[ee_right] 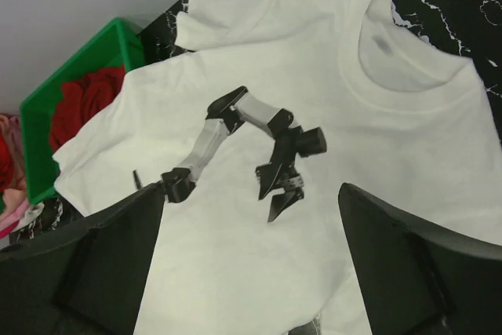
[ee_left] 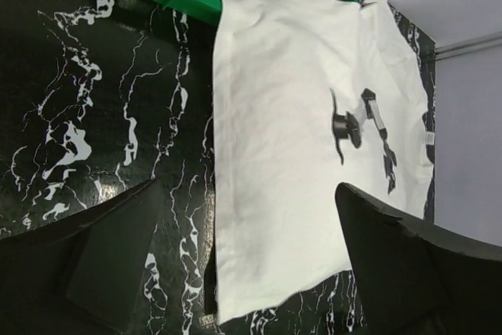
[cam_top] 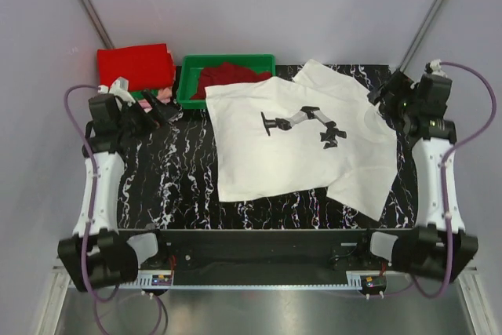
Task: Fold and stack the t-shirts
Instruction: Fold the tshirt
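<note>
The left gripper moves down, back and to the right in the top view onto the t-shirt's near hem corner (cam_top: 223, 197) (ee_left: 225, 313) next, since it lies uncovered on the tabletop.
A white t-shirt (cam_top: 292, 147) with a grey-black robot-arm print lies spread flat, print up, on the black marbled table (cam_top: 169, 186), its collar toward the right. My left gripper (cam_top: 159, 111) hovers open off the shirt's left hem, near the back left. In the left wrist view the open left gripper (ee_left: 247, 272) looks down on the hem of the white t-shirt (ee_left: 290, 115); nothing is held. My right gripper (cam_top: 383, 103) is open beside the collar. From the right wrist view, the open right gripper (ee_right: 251, 272) hangs above the white t-shirt (ee_right: 314, 60), empty.
A folded red t-shirt (cam_top: 135, 66) sits at the back left, with pink and green cloth (cam_top: 154, 95) under it. A green tray (cam_top: 227, 58) behind the white shirt holds red cloth (cam_top: 223, 78). Grey walls close in behind the table.
</note>
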